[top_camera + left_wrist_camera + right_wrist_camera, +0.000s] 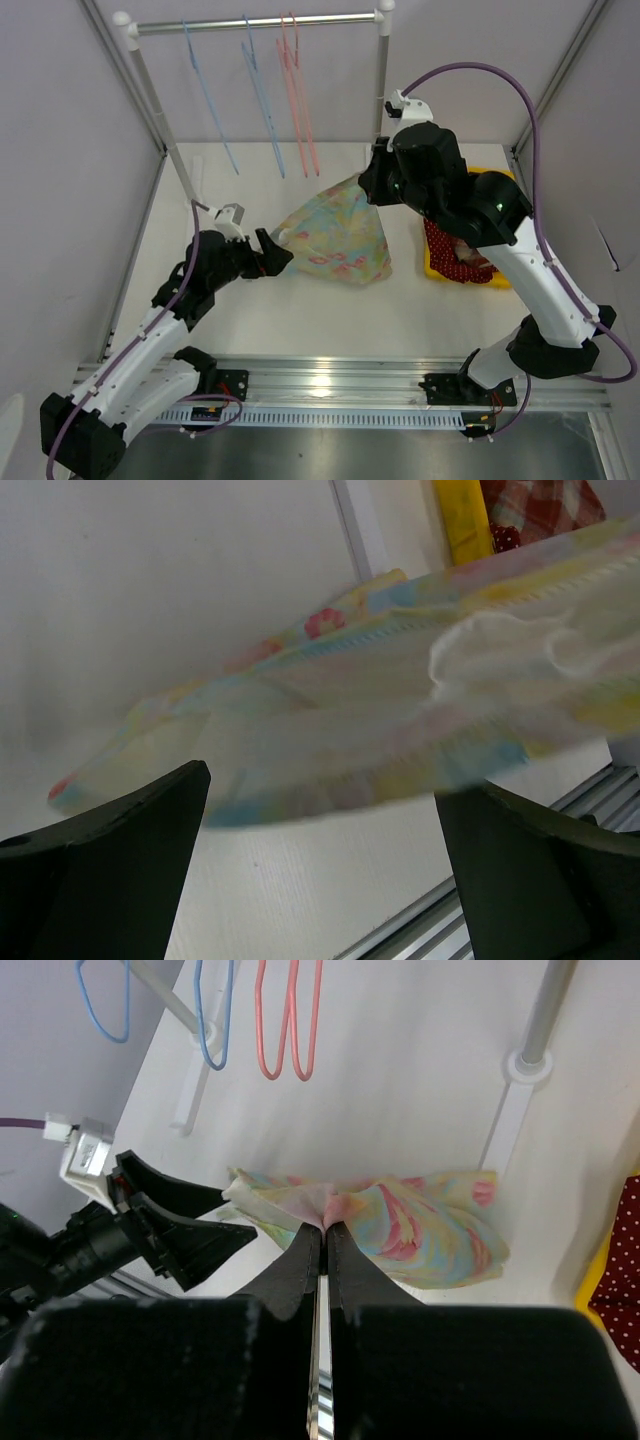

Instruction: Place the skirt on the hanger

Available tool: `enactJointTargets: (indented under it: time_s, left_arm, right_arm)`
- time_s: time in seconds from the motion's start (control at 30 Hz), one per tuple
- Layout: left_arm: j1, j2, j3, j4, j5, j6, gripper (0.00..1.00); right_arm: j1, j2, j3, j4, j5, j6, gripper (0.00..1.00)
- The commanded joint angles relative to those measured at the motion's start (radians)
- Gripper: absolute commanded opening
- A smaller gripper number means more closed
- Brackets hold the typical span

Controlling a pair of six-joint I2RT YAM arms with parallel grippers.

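The skirt's loose edge point(296, 260) point(340, 795) comes between my left gripper's open fingers next as they move down, a little back and close, since only my right gripper holds the cloth.
The pastel flowered skirt point(335, 235) hangs from my right gripper point(368, 183), which is shut on its upper corner and holds it lifted, its lower hem above the table. In the right wrist view the shut fingertips point(324, 1226) pinch the skirt point(420, 1225). My left gripper point(272, 248) is open at the skirt's left edge. In the left wrist view the skirt point(400, 700) floats blurred above and between the open fingers point(150, 820), not gripped. Blue hangers point(258, 90) and pink hangers point(296, 80) hang on the rail point(250, 22).
A yellow tray point(432, 262) with red dotted and checked cloth point(462, 262) sits to the right under my right arm. The rack's posts point(160, 120) stand at the back. An aluminium rail point(340, 380) runs along the near edge.
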Motion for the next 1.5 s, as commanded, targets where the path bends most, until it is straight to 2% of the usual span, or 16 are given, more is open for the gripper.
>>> enactJointTargets:
  time_s: [0.0,0.4,0.43,0.63,0.7,0.73,0.8,0.83,0.9,0.93,1.03,1.1,1.13,1.23,1.4,1.47]
  left_arm:
    - [-0.015,0.026,-0.048,0.166,0.015,-0.078,0.99]
    - [-0.123,0.113,-0.137,0.233,-0.09,-0.087,0.96]
    - [-0.13,0.118,-0.149,0.268,-0.085,-0.087,0.91]
    - [-0.185,0.197,-0.197,0.337,-0.091,-0.098,0.8]
    - [-0.191,0.221,-0.197,0.348,-0.096,-0.099,0.7]
    - [-0.191,0.239,-0.195,0.347,-0.101,-0.098,0.58]
    - [-0.191,0.244,-0.192,0.344,-0.102,-0.095,0.49]
    - [-0.191,0.242,-0.189,0.339,-0.102,-0.095,0.33]
    - [-0.191,0.219,-0.168,0.29,-0.104,-0.093,0.13]
    - [-0.191,0.204,-0.154,0.263,-0.104,-0.093,0.0]
    - [-0.193,0.092,-0.08,0.098,-0.13,-0.084,0.0]
    - [-0.194,-0.012,-0.013,-0.007,-0.198,-0.078,0.0]
    - [-0.194,-0.047,0.057,-0.099,-0.218,-0.07,0.0]
    - [-0.194,-0.164,0.124,-0.234,-0.269,-0.052,0.0]
    - [-0.196,-0.265,0.295,-0.337,-0.252,-0.01,0.0]
    - [-0.196,-0.289,0.326,-0.36,-0.228,0.0,0.0]
  right_arm:
    - [0.007,-0.022,0.067,0.002,0.032,-0.012,0.0]
    - [0.006,-0.026,0.067,-0.01,0.053,-0.026,0.0]
    - [0.006,-0.025,0.075,-0.01,0.056,-0.027,0.0]
    - [0.004,0.003,0.139,-0.033,0.076,-0.044,0.0]
    - [0.004,0.017,0.168,-0.044,0.082,-0.05,0.0]
    - [0.004,0.021,0.174,-0.046,0.082,-0.05,0.0]
    - [0.003,0.026,0.187,-0.047,0.085,-0.053,0.0]
    - [0.003,0.026,0.19,-0.047,0.085,-0.054,0.0]
    - [0.004,0.024,0.191,-0.05,0.093,-0.055,0.0]
    - [0.003,0.023,0.193,-0.055,0.099,-0.057,0.0]
    - [0.0,0.012,0.191,-0.07,0.139,-0.061,0.0]
    - [0.001,-0.014,0.182,-0.079,0.162,-0.063,0.0]
    - [0.001,-0.028,0.153,-0.073,0.174,-0.066,0.0]
    - [0.003,-0.121,0.069,-0.023,0.171,-0.076,0.0]
    - [0.004,-0.299,-0.159,0.077,0.141,-0.09,0.0]
    - [0.004,-0.374,-0.2,0.097,0.133,-0.087,0.0]
